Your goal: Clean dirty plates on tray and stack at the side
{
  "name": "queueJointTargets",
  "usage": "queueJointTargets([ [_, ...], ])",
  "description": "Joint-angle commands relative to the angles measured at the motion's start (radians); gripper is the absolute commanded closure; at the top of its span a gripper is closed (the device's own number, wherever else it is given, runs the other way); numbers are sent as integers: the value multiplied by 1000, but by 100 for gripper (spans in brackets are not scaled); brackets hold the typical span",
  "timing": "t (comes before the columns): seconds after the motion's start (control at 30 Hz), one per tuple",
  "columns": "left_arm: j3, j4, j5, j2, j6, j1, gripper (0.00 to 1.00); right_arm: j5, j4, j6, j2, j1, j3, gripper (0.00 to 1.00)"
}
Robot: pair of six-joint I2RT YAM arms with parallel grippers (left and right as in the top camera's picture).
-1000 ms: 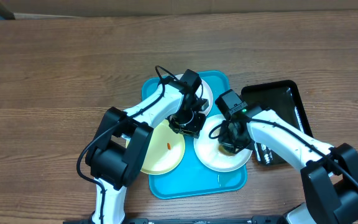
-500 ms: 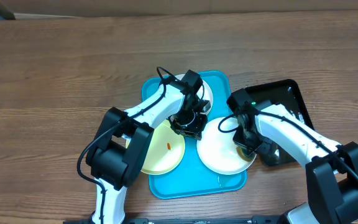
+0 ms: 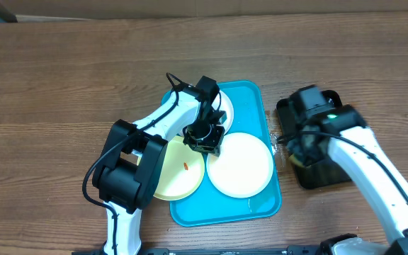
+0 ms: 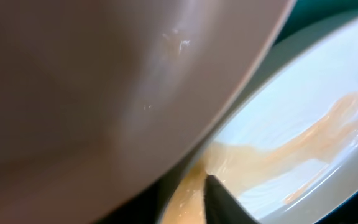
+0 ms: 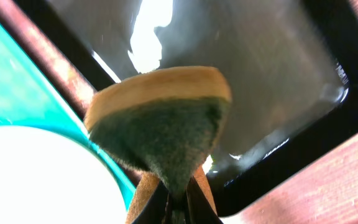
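I need to move my right gripper right in the overhead view and down to the water in the black tray to release the sponge (image 5: pixel 160 118).
The turquoise tray (image 3: pixel 252 93) holds three plates. A white plate (image 3: pixel 241 164) lies at the front right. A yellow-green plate (image 3: pixel 176 173) with a red speck overhangs the tray's left edge. Another white plate (image 3: pixel 227 106) is at the back, mostly hidden by my left arm. My left gripper (image 3: pixel 204 136) is partly open at the front white plate's rim (image 4: pixel 303 106), where the plates meet. My right gripper (image 3: pixel 299 152) is shut on a yellow and green sponge (image 5: pixel 160 118) and holds it over the black tray (image 5: pixel 278 74), just right of the turquoise tray's rim (image 5: pixel 17 81).
The black tray (image 3: pixel 326 173) stands on the wooden table right of the turquoise tray. Bare wood (image 3: pixel 62 85) lies to the left and at the back.
My right gripper has moved right with the sponge, off the front white plate and over the black tray. My left gripper and the white plate have shifted a little left.
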Motion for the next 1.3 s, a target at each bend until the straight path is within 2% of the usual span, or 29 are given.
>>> queueJointTargets([
  [0.0,-7,21,-30,33,-4,-2,66,-31,26,-103,-19,-99,23,96],
  [0.03,-7,30,-11,33,-3,-3,66,-73,54,-148,-15,-132,15,96],
  [0.17,-7,55,-2,33,0,-15,76,-183,139,-226,11,-214,-32,96],
  [0.33,-8,68,-6,33,11,-35,81,-201,235,-226,62,-254,-115,96],
  [0.47,-8,60,-20,33,39,-62,85,-205,275,-225,76,-256,-138,84],
  [0.53,-8,55,-48,33,42,-76,90,-215,278,-225,66,-258,-132,80],
  [0.57,-8,55,-63,33,42,-82,96,-224,272,-226,60,-261,-124,78],
  [0.77,20,10,-68,31,40,-92,96,-246,164,-226,-11,-293,-27,68],
  [0.9,159,-126,-119,31,-8,-92,96,-251,72,-226,-78,-338,41,61],
  [1.07,432,-269,-195,31,-44,-113,96,-275,16,-225,-145,-423,72,53],
  [1.27,655,-238,-367,31,-111,-178,96,-306,-27,-227,-149,-536,71,48],
])
